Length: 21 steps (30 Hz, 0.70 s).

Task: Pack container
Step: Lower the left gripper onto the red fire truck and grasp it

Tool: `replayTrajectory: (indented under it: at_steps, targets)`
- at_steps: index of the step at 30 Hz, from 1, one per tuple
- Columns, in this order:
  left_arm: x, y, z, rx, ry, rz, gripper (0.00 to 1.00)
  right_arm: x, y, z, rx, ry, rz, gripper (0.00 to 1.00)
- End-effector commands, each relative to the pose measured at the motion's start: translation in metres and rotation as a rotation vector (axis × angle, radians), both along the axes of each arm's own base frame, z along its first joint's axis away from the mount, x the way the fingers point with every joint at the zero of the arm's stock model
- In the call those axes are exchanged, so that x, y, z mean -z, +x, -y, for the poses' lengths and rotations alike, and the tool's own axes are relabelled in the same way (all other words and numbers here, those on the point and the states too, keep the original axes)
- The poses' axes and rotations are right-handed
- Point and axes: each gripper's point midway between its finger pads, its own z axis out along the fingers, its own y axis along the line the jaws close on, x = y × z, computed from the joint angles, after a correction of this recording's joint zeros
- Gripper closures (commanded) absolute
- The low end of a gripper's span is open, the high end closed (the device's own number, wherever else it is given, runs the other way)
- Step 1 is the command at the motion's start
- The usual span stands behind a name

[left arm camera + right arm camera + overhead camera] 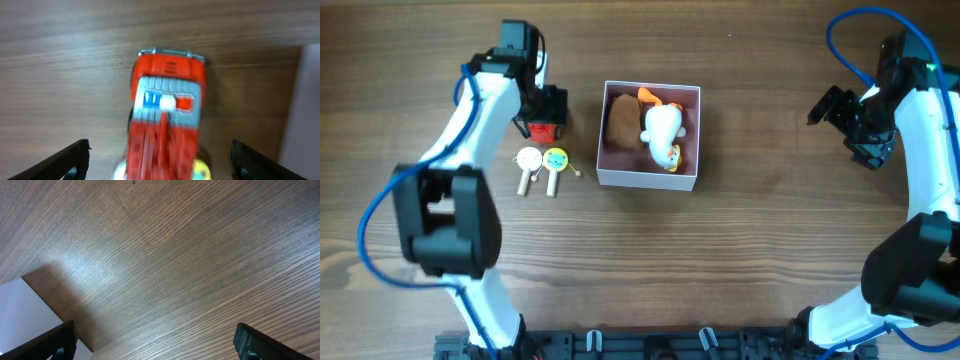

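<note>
The robot will next lower its left gripper to the red fire truck (544, 130), with the fingers around the truck's grey-roofed part.
The container (649, 176) is a square white-walled box with a pink interior at the table's middle. It holds a brown soft toy (620, 122), a white duck-like toy (663, 128) and an orange piece (647, 96). My left gripper (546, 112) is open just left of the container, over a red toy fire truck (544, 130). In the left wrist view the truck (167, 110) lies between the spread fingers (160, 162), which do not touch it. My right gripper (832, 108) is open and empty far to the right, and its wrist view (155, 345) shows mostly bare wood.
Two small round paddle toys, one white (528, 158) and one yellow-green (555, 158), lie side by side just in front of the truck. The container's white wall (307, 100) shows at the right edge of the left wrist view. A white surface (22, 310) fills the right wrist view's lower left corner.
</note>
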Motion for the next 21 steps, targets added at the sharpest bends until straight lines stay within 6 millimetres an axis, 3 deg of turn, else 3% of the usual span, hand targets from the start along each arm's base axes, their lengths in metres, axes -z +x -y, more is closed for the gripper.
replayTrajectory:
  at_steps: [1, 6, 10, 12, 17, 21]
  targets:
    - [0.026, 0.005, 0.005, -0.011, -0.037, -0.030, 0.12, 0.007, -0.002, -0.004, 0.010, 0.023, -0.024, 0.00]
    - [0.042, 0.012, 0.005, -0.011, -0.038, -0.029, 0.16, 0.007, -0.005, -0.004, 0.011, 0.025, -0.034, 0.00]
    - [0.053, 0.010, 0.005, -0.012, -0.035, -0.051, 0.37, 0.007, -0.006, -0.005, 0.011, 0.026, -0.039, 0.00]
    - [0.055, 0.009, 0.005, -0.012, -0.035, -0.059, 0.42, 0.007, -0.007, -0.005, 0.011, 0.027, -0.042, 0.00]
    - [0.054, 0.009, 0.005, -0.012, -0.035, -0.057, 0.57, 0.007, -0.007, -0.005, 0.010, 0.027, -0.043, 0.00]
    - [0.041, 0.007, 0.005, -0.012, -0.036, -0.044, 0.57, 0.007, -0.008, -0.005, 0.011, 0.028, -0.046, 0.00]
